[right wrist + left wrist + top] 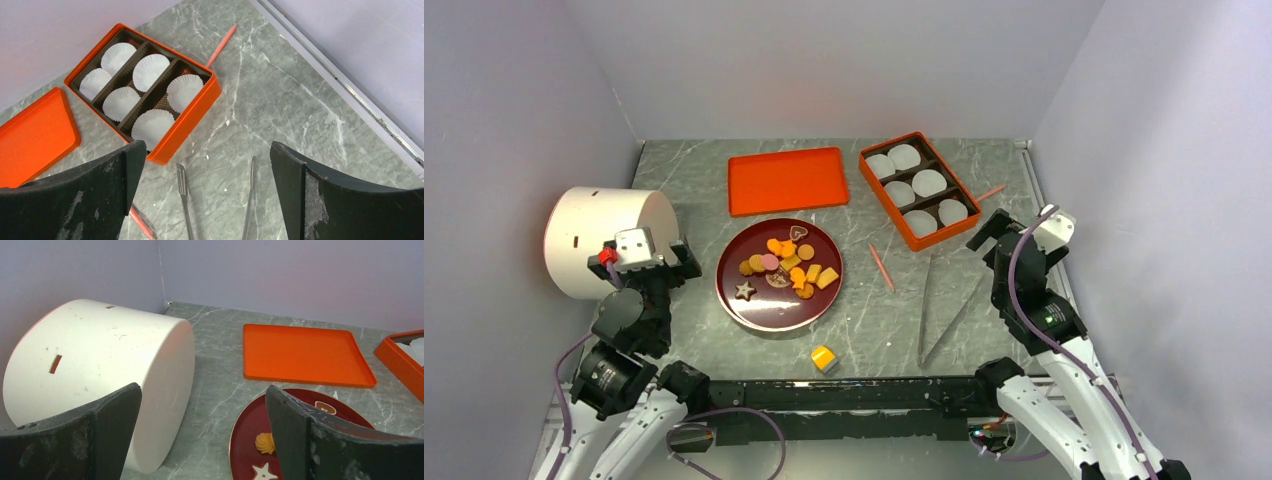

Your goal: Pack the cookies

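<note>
Next, my right gripper lowers back and to the left in the top view onto the tongs' arm nearest it, since the tongs' arms are spread apart.
The cookies (786, 263), small orange, yellow, brown and pink biscuits, lie heaped on a dark red round plate (774, 306) at the table's middle. A swirl cookie (265, 442) and a star cookie (263, 472) show on the plate (250, 425) in the left wrist view. An orange box (890, 204) with white paper cups stands at the back right, seen close in the right wrist view (190, 117). My left gripper (646, 268) hangs open left of the plate, empty (202, 390). My right gripper (1014, 232) is open and empty (207, 147) beside the box, above metal tongs (182, 185).
A flat orange lid (788, 180) lies behind the plate. A white cylinder (599, 235) lies on its side at the left wall. The tongs (939, 310) rest right of the plate. Thin pink sticks (881, 266) and a yellow cube (823, 357) lie nearby.
</note>
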